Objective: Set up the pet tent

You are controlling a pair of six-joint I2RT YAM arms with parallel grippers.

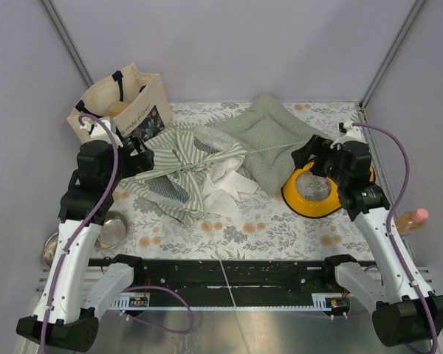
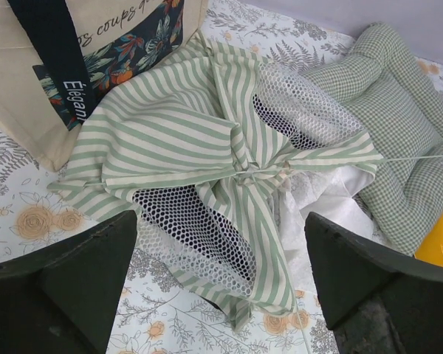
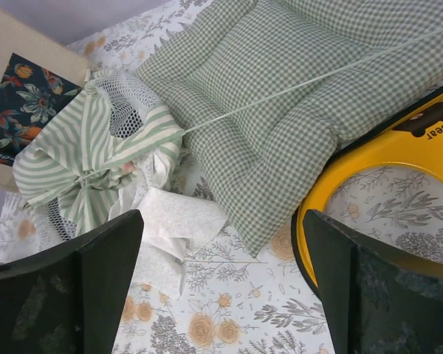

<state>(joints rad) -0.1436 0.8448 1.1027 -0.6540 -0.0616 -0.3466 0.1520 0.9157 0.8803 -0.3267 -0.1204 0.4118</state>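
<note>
I will next move my left gripper to the right in the top view and down onto the near striped sleeve (image 1: pixel 193 178) (image 2: pixel 258 202), because that sleeve runs into the pole crossing of the collapsed tent.
The pet tent (image 1: pixel 179 164) lies collapsed in a heap on the floral cloth, left of centre. Its green-and-white stripes are crumpled around a mesh panel (image 2: pixel 188 225), and white lacy flaps (image 1: pixel 223 184) spill out to the right. One thin white pole (image 3: pixel 295 87) runs from the heap across the checked cushion. My left gripper (image 1: pixel 139 158) hovers at the tent's left side, open, with the fabric under its jaws (image 2: pixel 221 295). My right gripper (image 1: pixel 310 153) hangs open over the cushion's right corner, nothing between its fingers (image 3: pixel 221 287).
A green checked cushion (image 1: pixel 273 136) lies at the back, right of the tent. A beige tote bag (image 1: pixel 122 103) stands at the back left. A yellow bowl stand with two open holes (image 1: pixel 310 199) sits under the right arm. A metal bowl (image 1: pixel 112 228) and a bottle (image 1: pixel 412 219) lie at the sides.
</note>
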